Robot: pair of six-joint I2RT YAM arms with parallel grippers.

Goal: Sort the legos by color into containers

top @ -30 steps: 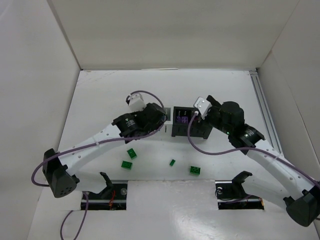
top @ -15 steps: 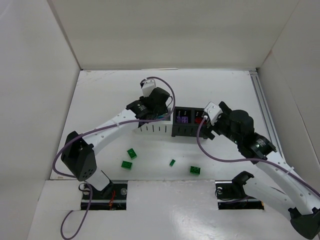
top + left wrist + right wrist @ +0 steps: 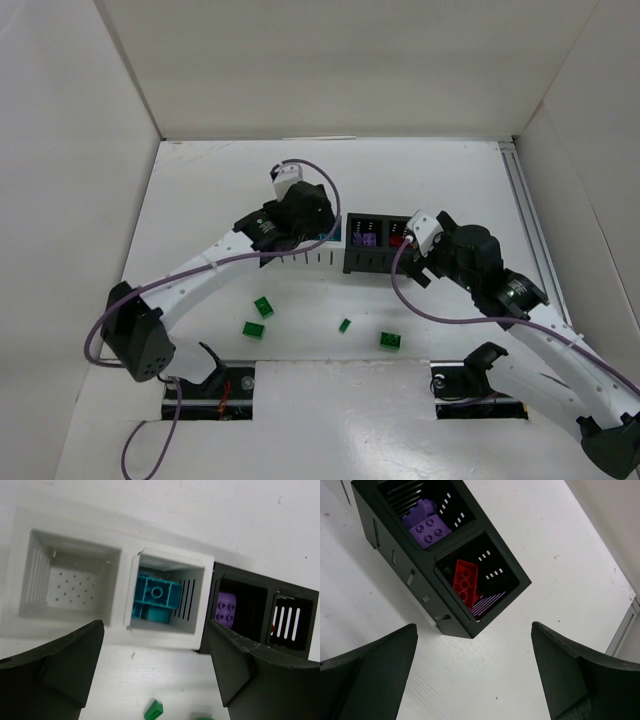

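Note:
My left gripper should next swing back, to the left in the top view, and go down onto the outermost green lego, lying loose below and behind it.
In the left wrist view my left gripper (image 3: pixel 157 672) hangs open just in front of a white two-cell container (image 3: pixel 125 630). Its right cell holds teal legos (image 3: pixel 157 596) and its left cell (image 3: pixel 70 577) is bare. Nothing sits between the fingers (image 3: pixel 65 665). A black container (image 3: pixel 415 587) adjoins it, holding purple legos (image 3: pixel 427 526) in one cell and a red lego (image 3: pixel 465 580) in the other. My right gripper (image 3: pixel 475 677) is open, off the black container's corner and holding nothing. Several green legos (image 3: pixel 263 307) (image 3: pixel 389 341) lie loose on the near table.
The white container (image 3: pixel 300 257) and black container (image 3: pixel 375 262) stand side by side mid-table, under and between the two wrists. White walls enclose the table on the left, back and right. A rail (image 3: pixel 525 215) runs along the right edge.
My left arm swung over the white container and its jaws have opened. My right gripper drew back from the black container toward the near right and stays open.

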